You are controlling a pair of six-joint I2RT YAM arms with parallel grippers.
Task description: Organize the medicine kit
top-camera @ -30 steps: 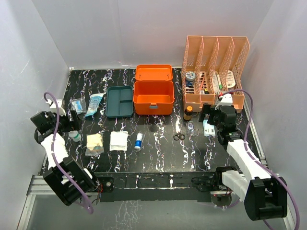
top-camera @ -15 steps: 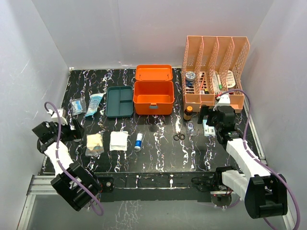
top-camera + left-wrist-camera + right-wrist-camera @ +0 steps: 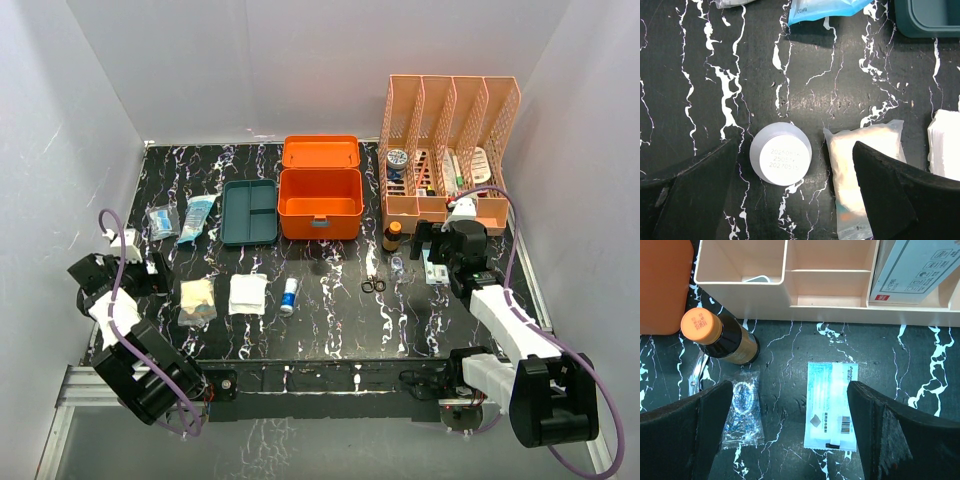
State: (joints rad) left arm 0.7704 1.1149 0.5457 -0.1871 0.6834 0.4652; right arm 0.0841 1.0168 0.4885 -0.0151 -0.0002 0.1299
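My left gripper needs to go down around the small white bottle [image 3: 781, 155] next, to grab its sides.
The orange medicine kit [image 3: 320, 205] stands open at the back centre with its lid [image 3: 321, 152] tipped back. Its teal divided tray [image 3: 250, 212] lies on the table to its left. My left gripper [image 3: 148, 272] is open and empty over a small white bottle [image 3: 780, 153], which stands between its fingers, nearer the left one, beside a gauze packet [image 3: 865, 165]. My right gripper [image 3: 431, 254] is open and empty above a flat blue-white sachet [image 3: 832, 412] and a clear packet [image 3: 742, 415].
A peach slatted organizer [image 3: 450, 150] with several items stands back right; a brown orange-capped bottle [image 3: 720, 337] is in front of it. Scissors [image 3: 373, 285], a white roll [image 3: 289, 295], a white pad [image 3: 248, 294], a blue pouch [image 3: 197, 218] and a small packet [image 3: 160, 220] lie about.
My left arm has shifted and its gripper now sits over the white bottle. My right arm has hardly moved. No object has moved.
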